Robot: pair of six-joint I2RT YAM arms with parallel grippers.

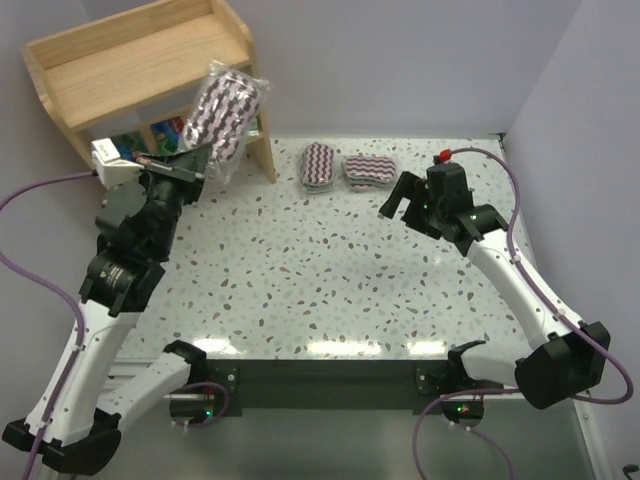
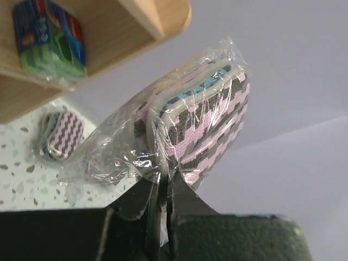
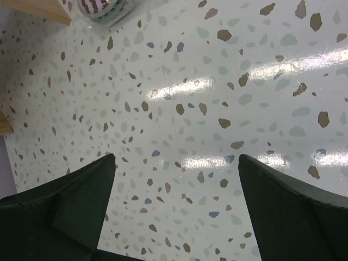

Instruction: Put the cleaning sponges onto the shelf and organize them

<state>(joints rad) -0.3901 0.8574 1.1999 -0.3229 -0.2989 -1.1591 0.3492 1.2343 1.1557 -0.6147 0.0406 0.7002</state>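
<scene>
My left gripper moves outward and to the left in the top view next. It releases the pack's wrap over the top level's wall-side end [image 1: 80,74], since that end is bare.
My left gripper [image 1: 203,162] [image 2: 165,187] is shut on the clear wrap at the edge of one maroon-and-white zigzag sponge pack [image 1: 228,108] [image 2: 201,119]. It holds the pack up in the air beside the right end of the wooden shelf [image 1: 140,60] [image 2: 147,32]. Two more zigzag packs [image 1: 318,165] [image 1: 370,171] lie side by side on the table at the back. Small green-blue packs [image 1: 170,130] [image 2: 51,38] sit on a lower shelf tier. My right gripper [image 1: 400,198] [image 3: 176,163] hangs open over the bare table just right of the two lying packs, holding nothing.
The speckled white table [image 1: 320,270] spreads between the arms. Purple walls close the back and right sides. In the right wrist view one zigzag pack [image 3: 103,8] and a shelf leg [image 3: 38,10] show at the top edge.
</scene>
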